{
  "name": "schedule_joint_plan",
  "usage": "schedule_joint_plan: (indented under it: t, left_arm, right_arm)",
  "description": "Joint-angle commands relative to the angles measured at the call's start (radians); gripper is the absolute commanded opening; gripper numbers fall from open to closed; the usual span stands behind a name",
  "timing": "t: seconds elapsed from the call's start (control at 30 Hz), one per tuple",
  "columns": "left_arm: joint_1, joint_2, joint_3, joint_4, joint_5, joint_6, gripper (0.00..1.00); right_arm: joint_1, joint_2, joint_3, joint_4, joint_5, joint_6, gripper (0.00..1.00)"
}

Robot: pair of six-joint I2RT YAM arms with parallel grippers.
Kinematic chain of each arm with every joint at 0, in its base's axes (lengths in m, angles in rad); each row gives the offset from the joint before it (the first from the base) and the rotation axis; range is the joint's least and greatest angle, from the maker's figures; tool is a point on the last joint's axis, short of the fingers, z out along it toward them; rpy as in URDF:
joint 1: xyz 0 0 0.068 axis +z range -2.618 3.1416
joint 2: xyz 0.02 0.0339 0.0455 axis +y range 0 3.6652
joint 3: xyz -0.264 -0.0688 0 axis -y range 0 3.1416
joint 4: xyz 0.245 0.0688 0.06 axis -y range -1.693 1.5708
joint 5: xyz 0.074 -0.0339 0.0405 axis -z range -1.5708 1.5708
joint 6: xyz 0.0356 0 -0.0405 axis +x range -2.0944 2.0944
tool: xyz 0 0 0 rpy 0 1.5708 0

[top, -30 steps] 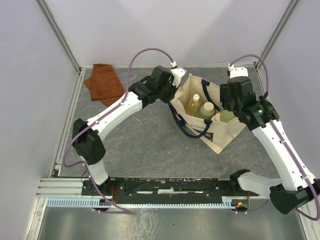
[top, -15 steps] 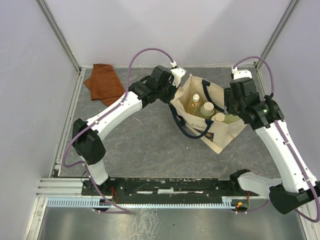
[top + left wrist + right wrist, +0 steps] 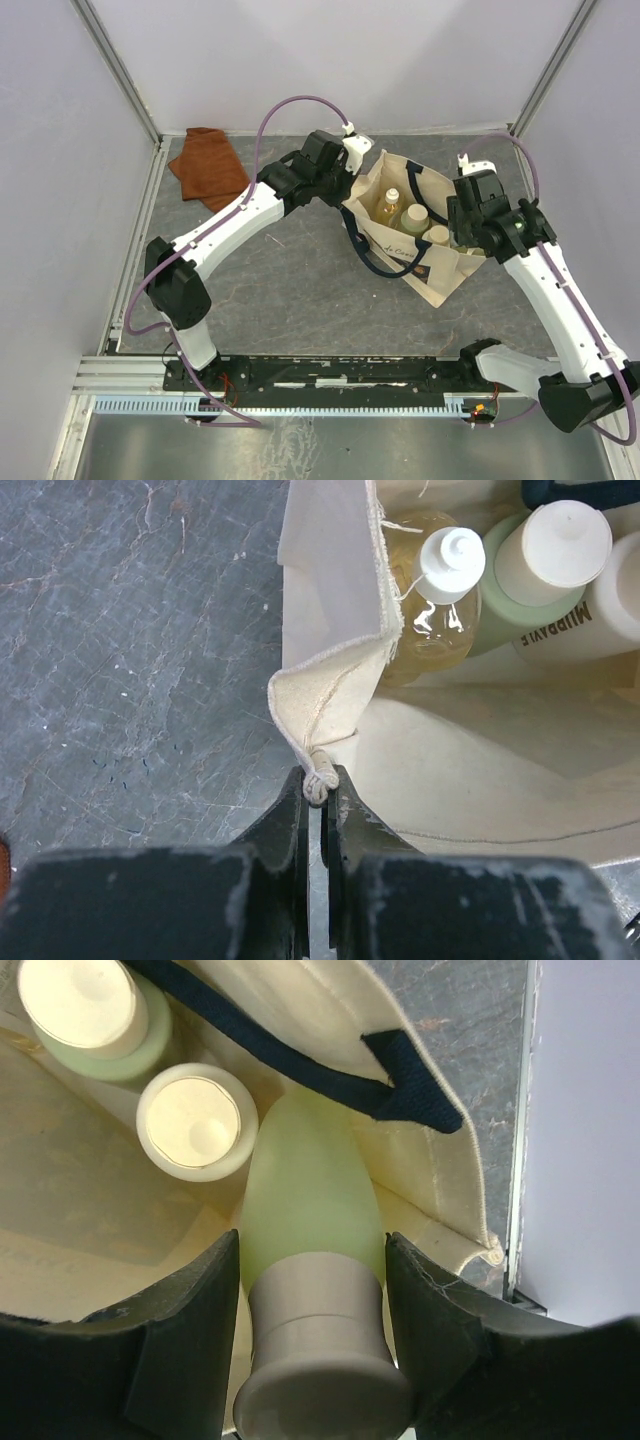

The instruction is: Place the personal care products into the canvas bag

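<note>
I will lower my right gripper to the left in the top view, toward the free bottom of the bag beside the cream-white bottle, and release there.
The cream canvas bag (image 3: 440,275) stands open at the back right of the table. My left gripper (image 3: 350,178) is shut on a corner of its rim (image 3: 318,777) and holds the bag wall (image 3: 340,570) up. Inside stand a clear amber bottle (image 3: 430,610), a pale green bottle (image 3: 510,610) with a cream cap (image 3: 85,1005), and a cream-white bottle (image 3: 190,1120). My right gripper (image 3: 312,1245) is shut on another pale green bottle (image 3: 310,1200) just below its grey cap. That bottle hangs inside the bag's right end, under the gripper (image 3: 462,235).
A rust-brown folded cloth (image 3: 208,165) lies at the back left. A navy handle (image 3: 300,1065) crosses the bag mouth just beyond the held bottle. The enclosure's right frame rail (image 3: 520,1160) runs close past the bag's outer edge.
My right arm has shifted over the bag's right end, and the green bottle it holds has sunk out of the top view beneath the gripper. The left arm has not moved.
</note>
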Motion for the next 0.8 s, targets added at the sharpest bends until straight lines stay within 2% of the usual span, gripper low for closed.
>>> schedule_joint_plan:
  t: [0.0,0.23,0.47,0.63,0.77]
  left_arm:
    - [0.013,-0.023,0.053,-0.049,0.006,0.03,0.02]
    - [0.013,-0.017,0.061,-0.056,0.006,0.035,0.03]
    - [0.012,-0.012,0.058,-0.056,0.011,0.033,0.03]
    - [0.013,-0.011,0.056,-0.056,0.002,0.038,0.03]
    - [0.012,-0.005,0.059,-0.053,0.006,0.035,0.03]
  right_arm:
    - [-0.02,-0.049,-0.068,0.076,0.042,0.0,0.0]
    - [-0.043,0.0,-0.103,0.123,0.014,-0.006,0.0]
    - [-0.074,0.078,-0.067,0.134,-0.03,-0.032,0.0]
    - [-0.074,0.1,0.048,0.07,-0.122,-0.026,0.0]
    - [-0.074,0.157,0.186,-0.071,-0.269,-0.016,0.0]
